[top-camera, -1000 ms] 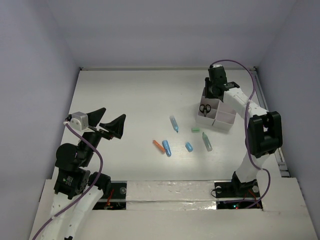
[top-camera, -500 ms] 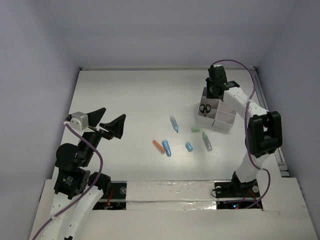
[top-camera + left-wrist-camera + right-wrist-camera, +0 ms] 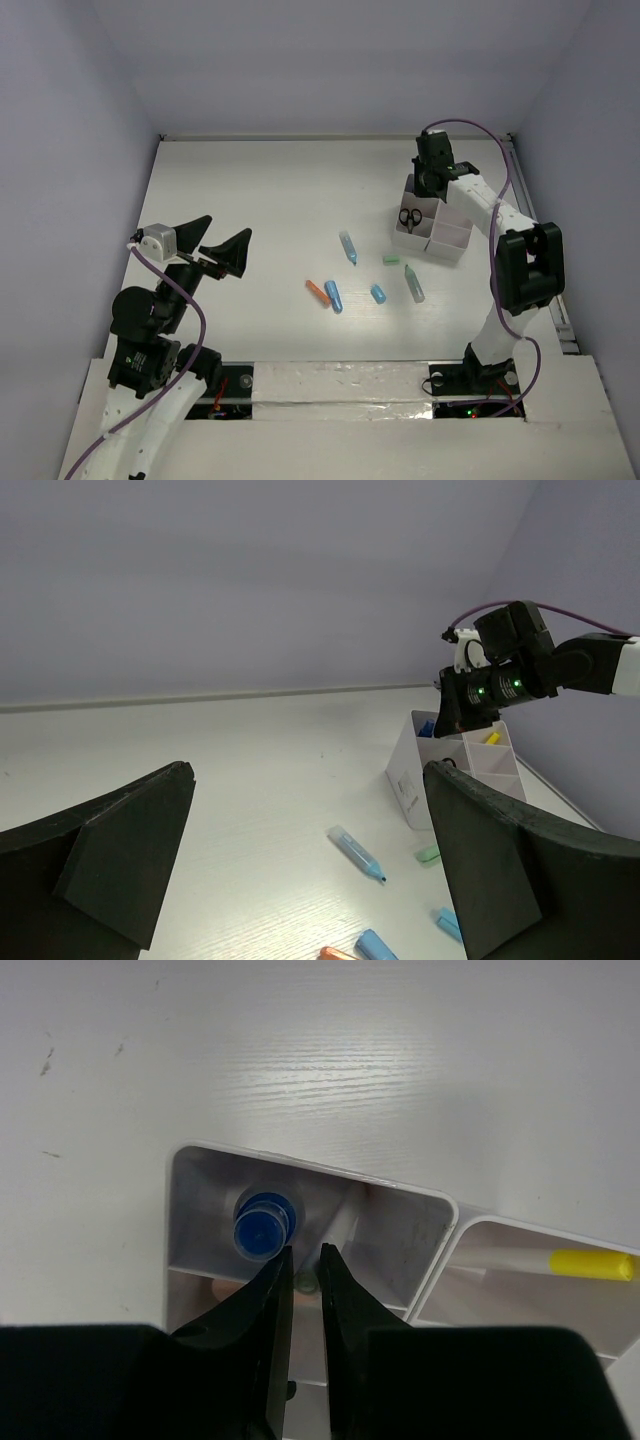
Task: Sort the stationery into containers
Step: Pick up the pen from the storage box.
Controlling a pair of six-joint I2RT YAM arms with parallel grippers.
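Observation:
The yellow-tipped pen's compartment is to the right of my right gripper in the top view, so I will rise, move across and lower to release the pen beside the other pen.
The white containers [image 3: 447, 232] stand at the far right and hold black-handled scissors [image 3: 410, 217]. My right gripper [image 3: 424, 188] points down into the rear compartment [image 3: 300, 1166]. Its jaws are nearly closed around the greenish end of a thin white pen [image 3: 340, 1228] that leans beside a blue-capped bottle [image 3: 262, 1228]. A yellow-tipped pen [image 3: 590, 1264] lies in the neighbouring compartment. On the table lie a blue marker [image 3: 348, 247], a mint eraser [image 3: 391, 258], a teal marker [image 3: 413, 283], a small blue piece [image 3: 378, 293], a blue tube [image 3: 333, 296] and an orange marker [image 3: 318, 291]. My left gripper [image 3: 225, 232] is open and empty, raised at the left.
The table is enclosed by pale walls at the back and both sides. The left wrist view shows the containers [image 3: 415, 770], the blue marker [image 3: 357, 852] and the mint eraser [image 3: 428, 854] ahead of the left gripper [image 3: 308, 770].
My right gripper has hardly moved over the rear compartment. The left arm and the items on the table have not moved.

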